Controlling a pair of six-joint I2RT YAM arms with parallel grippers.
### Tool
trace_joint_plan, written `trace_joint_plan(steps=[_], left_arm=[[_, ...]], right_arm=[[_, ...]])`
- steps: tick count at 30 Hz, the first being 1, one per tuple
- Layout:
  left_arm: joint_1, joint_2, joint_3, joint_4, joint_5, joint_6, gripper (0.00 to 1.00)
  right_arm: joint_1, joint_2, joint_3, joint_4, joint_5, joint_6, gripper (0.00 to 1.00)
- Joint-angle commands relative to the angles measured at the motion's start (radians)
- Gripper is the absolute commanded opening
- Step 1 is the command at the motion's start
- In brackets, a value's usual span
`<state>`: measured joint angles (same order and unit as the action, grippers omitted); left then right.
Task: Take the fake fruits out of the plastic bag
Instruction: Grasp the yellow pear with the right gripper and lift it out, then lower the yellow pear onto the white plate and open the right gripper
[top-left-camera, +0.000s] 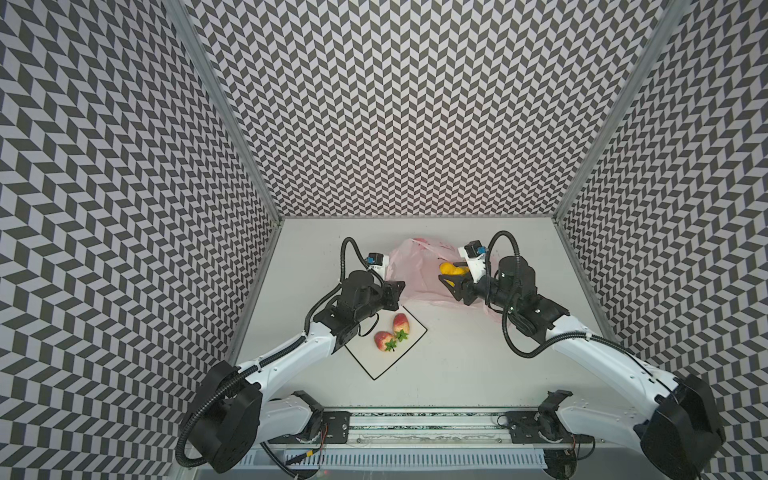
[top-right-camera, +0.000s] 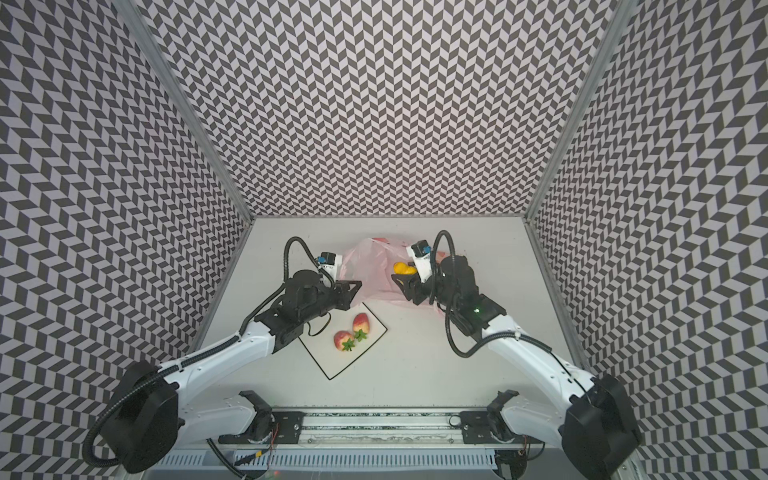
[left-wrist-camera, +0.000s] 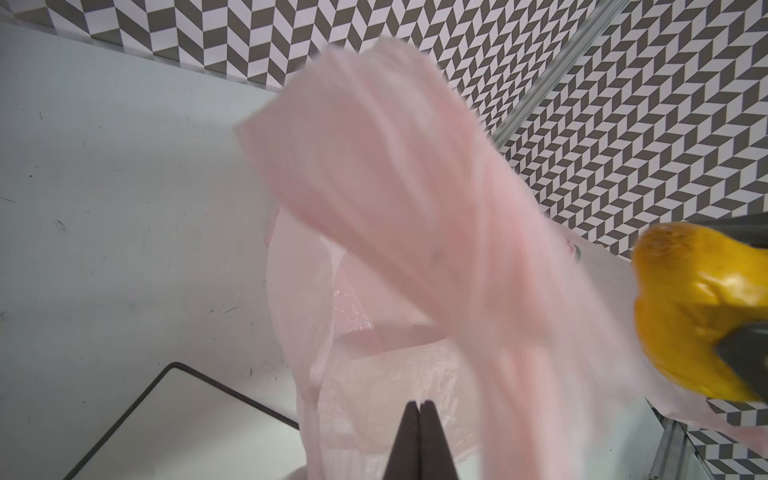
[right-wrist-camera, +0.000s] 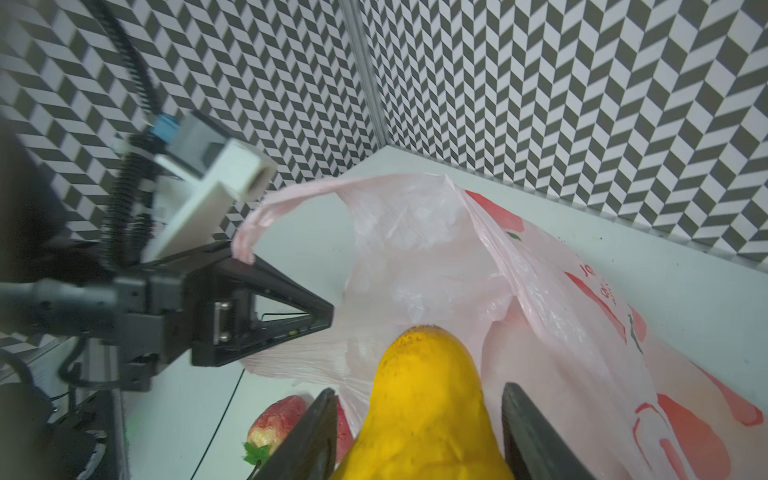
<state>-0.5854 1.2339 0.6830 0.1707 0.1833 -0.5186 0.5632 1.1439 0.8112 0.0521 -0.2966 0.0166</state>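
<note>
The white plate has room beside the nearer strawberry. My right gripper will next swing back from the bag, lower the yellow fruit there and let it go.
My right gripper is shut on a ridged yellow fruit, held just above the mouth of the pale pink plastic bag. Both top views show that fruit over the bag. My left gripper is shut at the bag's left edge. A handle loop lies over its upper finger, and no film shows between its tips. Two red strawberries rest on the white plate.
The black-rimmed plate sits in front of the bag, under my left forearm. Patterned walls close in the back and both sides. Red prints mark the bag's right side. One strawberry shows beside my right gripper's finger.
</note>
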Motion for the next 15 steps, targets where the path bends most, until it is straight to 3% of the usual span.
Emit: trace_joint_plan(steps=[1,8,15], left_arm=[[0.018,0.012,0.045,0.051,0.041,-0.006,0.0],[0.047,0.04,0.065,0.055,0.079,0.004,0.0],[0.106,0.069,0.106,0.023,0.129,0.044,0.0]], right_arm=[[0.027,-0.05,-0.014,0.033,-0.074,-0.021,0.38],[0.193,-0.07,-0.039,0.029,-0.031,-0.024,0.38],[0.435,0.085,-0.075,0.155,0.1,-0.031,0.37]])
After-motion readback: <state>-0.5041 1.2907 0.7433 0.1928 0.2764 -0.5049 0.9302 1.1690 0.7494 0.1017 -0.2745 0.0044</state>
